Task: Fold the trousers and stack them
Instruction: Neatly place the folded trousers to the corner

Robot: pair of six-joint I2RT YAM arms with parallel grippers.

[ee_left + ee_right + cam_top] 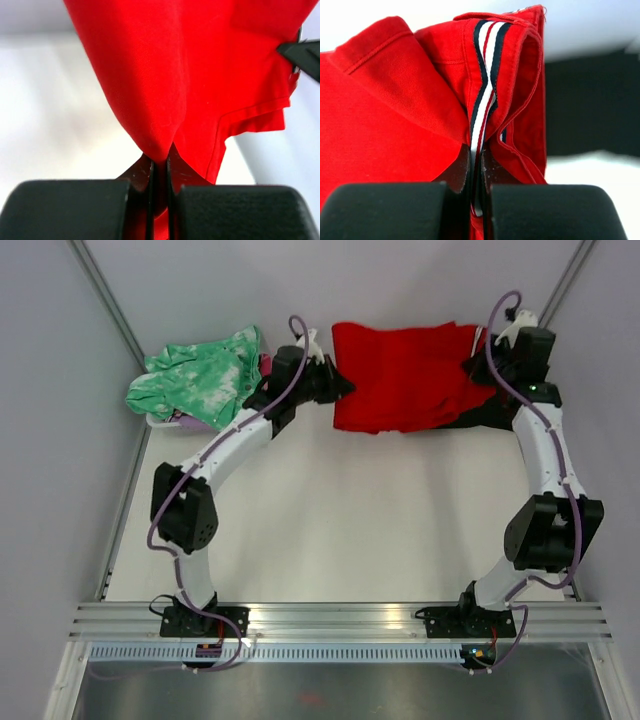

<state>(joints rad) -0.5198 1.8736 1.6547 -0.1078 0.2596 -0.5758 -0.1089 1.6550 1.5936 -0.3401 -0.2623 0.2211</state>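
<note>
Next, my left gripper will go down and to the right in the top view toward the black cloth (487, 416) and release, as that cloth juts past the striped trim.
The red trousers (405, 375) hang in the air over the back of the table, between the two arms. My left gripper (340, 383) is shut on their left edge; in the left wrist view a pinch of red fabric (165, 140) runs down between the closed fingers (161, 170). My right gripper (478, 362) is shut on their right end. The right wrist view shows the striped waistband trim (482, 107) clamped between its fingers (479, 170). The trousers (385, 125) spread away to the left in that view.
A green-and-white mottled garment (200, 375) lies heaped at the back left, over something pink (185, 422). Black cloth (495, 412) shows under the trousers' right end and as a dark band (590, 100) in the right wrist view. Grey walls enclose the table.
</note>
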